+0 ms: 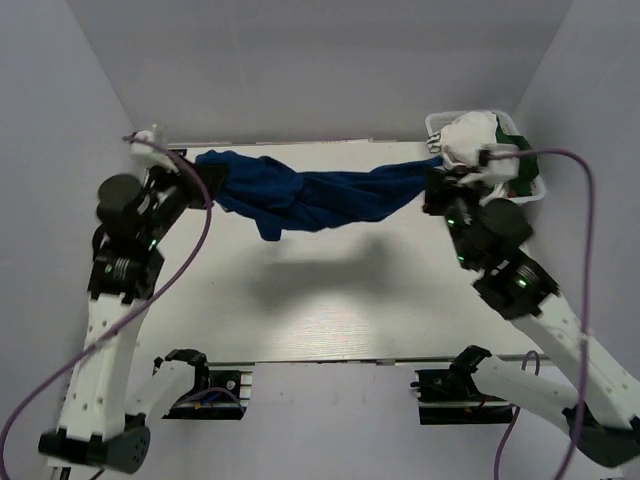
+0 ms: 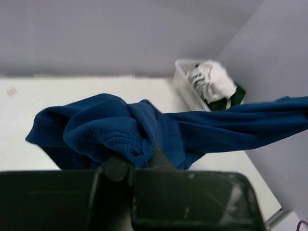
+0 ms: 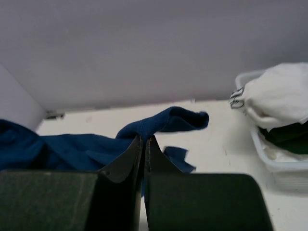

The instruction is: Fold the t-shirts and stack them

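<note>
My left gripper lifts a little next, moves back toward my base and releases the royal blue t-shirt [image 1: 310, 195] while still above the table, so that the cloth, which still hangs bunched in the air, will drop onto the bare tabletop.
A royal blue t-shirt [image 1: 310, 195] hangs stretched in the air between my two grippers, over the far part of the table. My left gripper [image 1: 207, 183] is shut on its left end, where the bunched cloth [image 2: 110, 132] sits between the fingers. My right gripper [image 1: 436, 180] is shut on the shirt's right end, with a fold of blue cloth [image 3: 159, 122] pinched at the fingertips. More t-shirts, a white one [image 1: 470, 135] with dark print and a dark green one [image 3: 288, 132], lie piled in the basket at the far right.
A white plastic mesh basket [image 1: 530, 185] stands in the far right corner against the walls. Grey walls close in the table [image 1: 320, 300] on the left, back and right. The blue shirt casts a shadow on the table's middle.
</note>
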Robot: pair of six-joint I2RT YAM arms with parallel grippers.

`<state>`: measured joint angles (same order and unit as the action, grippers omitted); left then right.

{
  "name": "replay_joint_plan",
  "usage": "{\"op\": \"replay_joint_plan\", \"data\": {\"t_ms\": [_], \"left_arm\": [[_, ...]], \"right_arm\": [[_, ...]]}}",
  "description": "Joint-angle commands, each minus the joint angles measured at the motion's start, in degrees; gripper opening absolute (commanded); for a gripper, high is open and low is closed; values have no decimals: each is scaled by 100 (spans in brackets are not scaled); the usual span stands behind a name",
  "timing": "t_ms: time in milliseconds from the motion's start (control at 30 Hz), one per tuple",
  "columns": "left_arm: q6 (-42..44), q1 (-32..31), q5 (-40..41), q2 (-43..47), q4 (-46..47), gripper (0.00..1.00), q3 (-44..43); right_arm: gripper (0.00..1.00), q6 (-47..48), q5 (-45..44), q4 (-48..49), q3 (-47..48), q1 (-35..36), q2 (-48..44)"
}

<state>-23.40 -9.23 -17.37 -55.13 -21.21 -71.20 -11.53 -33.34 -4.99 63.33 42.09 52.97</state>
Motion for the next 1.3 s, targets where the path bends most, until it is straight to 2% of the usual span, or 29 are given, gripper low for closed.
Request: {"op": "replay_joint_plan", "data": {"t_ms": [0, 133, 200, 233, 267, 367, 433, 533, 567, 600, 633, 667, 700, 767, 867, 900, 1033, 1133, 1200, 1267], "left_arm": [[-94, -17, 444, 1090, 12, 0, -201], [-349, 36, 445, 1856, -49, 0, -79], [-463, 36, 628, 2076, -120, 0, -8], [-516, 36, 690, 2077, -207, 0, 105], [-647, 36, 804, 2077, -277, 1, 280], [-937, 36, 1102, 1797, -515, 9, 754], [-1113, 36, 1375, 1394, -690, 13, 1063], [-1352, 36, 2103, 666, -1024, 43, 1809], [-1508, 36, 2219, 462, -1234, 85, 1907], [-1571, 36, 2377, 277, -1358, 100, 2038], [-1571, 36, 2378, 101, -1446, 100, 2040], [-1641, 36, 2474, -170, -1508, 100, 2092], [-1642, 36, 2475, -260, -1570, 100, 2093], [-1642, 36, 2423, -314, -1457, 100, 2171], [-1642, -16, 2124, -261, -1193, 100, 2487], [-1589, -17, 1993, -191, -1027, 100, 2584], [-1527, -17, 790, -129, -298, 100, 3295], [-1527, -78, -168, -304, 353, 94, 3552], [-1527, -200, -338, -628, 355, 93, 3552], [-1466, -254, -163, -770, 144, 90, 3552]], "right_arm": [[0, 10, -420, -229, 232, 10, -812], [0, 116, -322, -283, 565, 1, -1324], [0, 125, -725, -466, 628, 1, -1281], [0, 99, -839, -641, 680, -7, -1185], [0, -15, -1363, -800, 681, 1, -1105], [0, -340, -2155, -1222, 602, -34, -543], [0, -534, -2133, -1407, 322, -112, 96], [0, -1104, -1546, -1522, -319, -367, 1099], [0, -1202, -1257, -1496, -374, -533, 1302], [0, -1394, -914, -1452, -383, -735, 2008], [0, -1396, -876, -1478, -339, -798, 2216], [30, -1448, -858, -1556, -174, -972, 2400], [45, -1640, -806, -1888, 80, -983, 2881], [60, -1877, -840, -2476, 432, -1027, 3174], [70, -1984, -683, -2576, 295, -1001, 3097], [90, -1993, -595, -2559, 94, -1001, 2844], [90, -2142, 231, -2349, -872, -992, 2113], [90, -2336, 1099, -1990, -1549, -965, 1586], [90, -2196, 2195, -1752, -1815, -852, 1304], [90, -2021, 2507, -1698, -2139, -685, 1120]]}}
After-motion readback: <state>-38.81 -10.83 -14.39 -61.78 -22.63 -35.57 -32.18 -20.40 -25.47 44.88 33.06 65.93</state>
